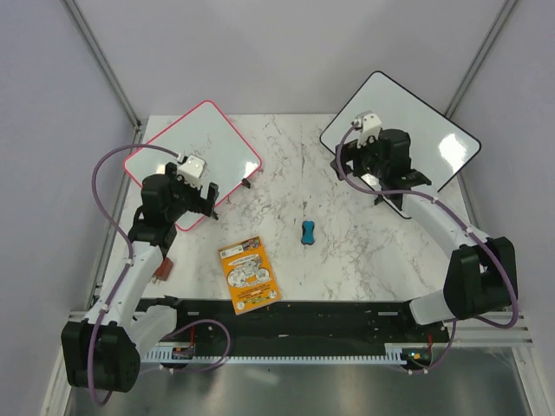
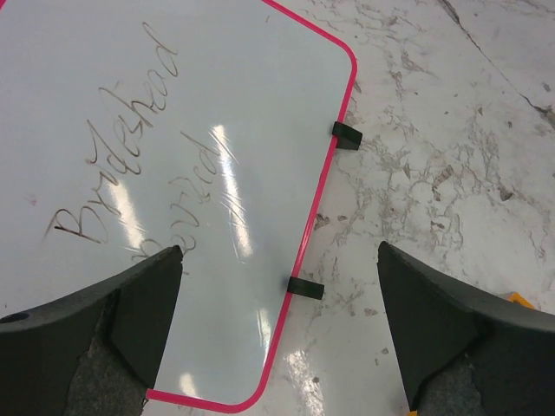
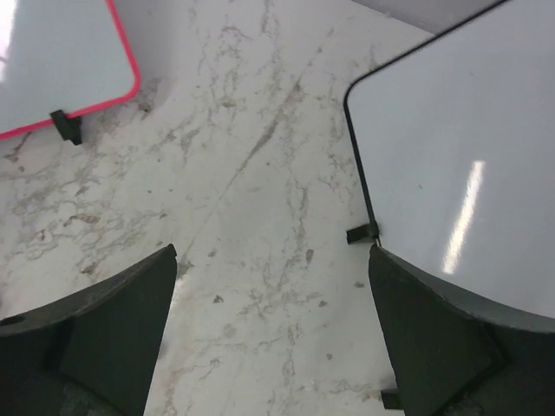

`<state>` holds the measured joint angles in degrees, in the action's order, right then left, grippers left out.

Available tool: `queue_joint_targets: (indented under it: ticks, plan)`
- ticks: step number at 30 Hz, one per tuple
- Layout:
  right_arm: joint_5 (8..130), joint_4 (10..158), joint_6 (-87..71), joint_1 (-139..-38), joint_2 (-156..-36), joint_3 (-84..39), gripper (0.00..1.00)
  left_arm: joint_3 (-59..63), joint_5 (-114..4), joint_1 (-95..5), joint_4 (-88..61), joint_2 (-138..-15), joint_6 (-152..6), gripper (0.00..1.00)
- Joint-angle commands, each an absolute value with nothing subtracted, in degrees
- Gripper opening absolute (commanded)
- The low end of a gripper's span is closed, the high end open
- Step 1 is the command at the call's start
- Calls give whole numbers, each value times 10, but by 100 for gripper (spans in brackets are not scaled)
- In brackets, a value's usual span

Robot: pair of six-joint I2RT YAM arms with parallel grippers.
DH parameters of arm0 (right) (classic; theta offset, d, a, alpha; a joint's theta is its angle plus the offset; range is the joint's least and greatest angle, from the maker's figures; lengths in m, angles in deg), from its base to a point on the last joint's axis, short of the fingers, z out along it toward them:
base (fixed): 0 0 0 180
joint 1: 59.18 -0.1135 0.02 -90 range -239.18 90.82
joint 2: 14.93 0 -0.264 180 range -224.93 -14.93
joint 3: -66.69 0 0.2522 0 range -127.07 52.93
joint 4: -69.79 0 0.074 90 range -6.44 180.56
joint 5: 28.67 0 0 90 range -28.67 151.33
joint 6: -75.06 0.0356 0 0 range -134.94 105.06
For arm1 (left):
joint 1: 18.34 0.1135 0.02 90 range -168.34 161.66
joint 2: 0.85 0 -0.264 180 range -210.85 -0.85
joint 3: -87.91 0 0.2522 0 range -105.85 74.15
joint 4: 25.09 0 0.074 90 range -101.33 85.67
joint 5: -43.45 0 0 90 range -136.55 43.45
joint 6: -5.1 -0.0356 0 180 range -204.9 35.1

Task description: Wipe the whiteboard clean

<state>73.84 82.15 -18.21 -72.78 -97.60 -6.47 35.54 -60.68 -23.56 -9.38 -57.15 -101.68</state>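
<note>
My right gripper should move back and down next onto the blue eraser (image 1: 308, 232), which is below it and to its left in the top view, because the whiteboard has handwriting on it.
The whiteboard (image 1: 195, 143), pink-framed with small black feet, lies at the table's back left. In the left wrist view the whiteboard (image 2: 173, 121) bears brown handwriting. My left gripper (image 1: 206, 196) hovers over the board's near right edge. In its wrist view the left gripper (image 2: 279, 251) is open and empty, its jaws straddling the pink frame and a black foot (image 2: 305, 288). My right gripper (image 1: 381, 172) is open and empty over the marble (image 3: 272, 251), beside the black-framed board. The pink board's corner (image 3: 61, 61) also shows in the right wrist view.
A larger black-framed whiteboard (image 1: 408, 121) stands at the back right and shows in the right wrist view (image 3: 468, 156). A small blue eraser-like object (image 1: 308, 232) lies mid-table. An orange box (image 1: 250, 275) lies near the front edge. A small brown item (image 1: 162, 270) sits by the left arm.
</note>
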Motion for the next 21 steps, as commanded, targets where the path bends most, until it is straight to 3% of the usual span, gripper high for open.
queue_joint_targets:
  ticks: [1,6,10,16,21]
  plan:
    - [753,939,-220,-786,-1010,-153,98,342,-644,-233,-50,-560,-1054,99]
    - [709,1056,-222,-863,-1076,-205,98,340,-677,-233,-7,-566,-1049,100]
    - [714,1085,-221,-883,-1101,-190,86,341,-645,-233,-7,-572,-1054,100]
    - [719,1155,-218,-896,-1120,-191,75,350,-625,-233,-17,-596,-1054,99]
    - [719,1152,-189,-913,-1131,-170,75,354,-604,-233,-28,-607,-1047,100]
